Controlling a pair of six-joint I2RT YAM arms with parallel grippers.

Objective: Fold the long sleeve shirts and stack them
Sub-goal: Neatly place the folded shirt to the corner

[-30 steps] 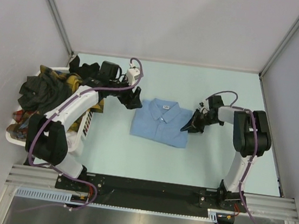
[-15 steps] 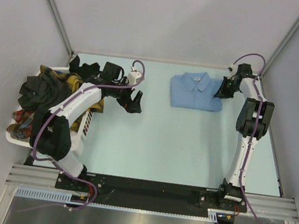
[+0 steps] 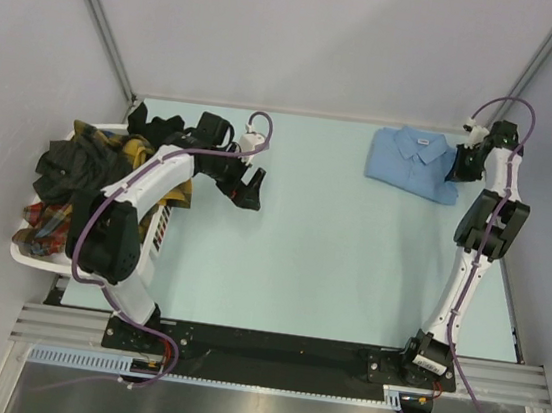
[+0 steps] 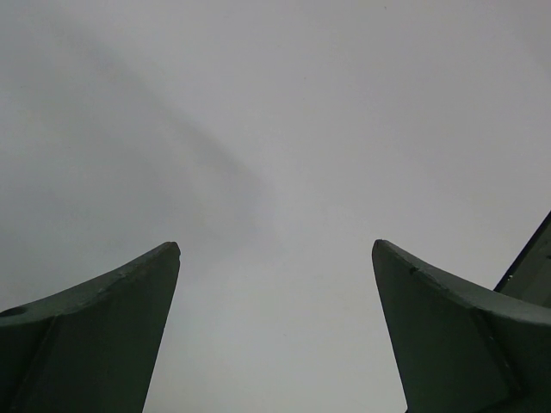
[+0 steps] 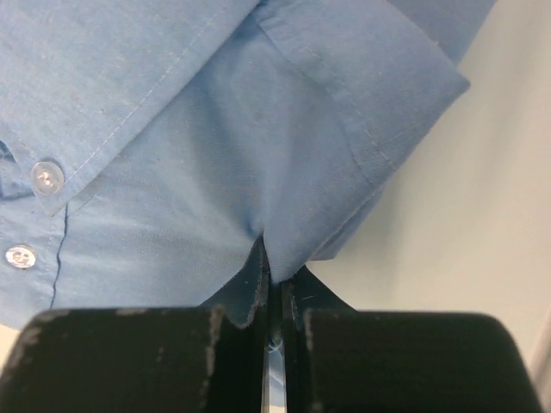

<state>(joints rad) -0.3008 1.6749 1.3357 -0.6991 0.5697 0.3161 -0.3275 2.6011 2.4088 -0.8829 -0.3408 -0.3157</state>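
I will next drag the shirt in my right gripper to the right in the top view and let go of it by the side, because a bare piece of table lies between them.
A folded light blue shirt (image 3: 411, 161) lies at the far right corner of the table, collar toward the back wall. My right gripper (image 3: 459, 167) is shut on its right edge; in the right wrist view the blue cloth (image 5: 258, 155) is pinched between the black jaws of the right gripper (image 5: 277, 271), with two buttons at the left. My left gripper (image 3: 249, 189) hangs open over the bare table left of centre, and the left gripper (image 4: 275, 249) has nothing between its fingers. Dark green-black and plaid shirts (image 3: 74, 167) lie heaped in the basket.
A white slatted basket (image 3: 146, 241) stands at the table's left edge, beside the left arm. Grey walls close the table on the left, back and right; the right arm is stretched far along the right wall.
My right gripper has dragged the folded blue shirt from the table's middle to the far right corner. My left gripper has opened wider and stayed in place.
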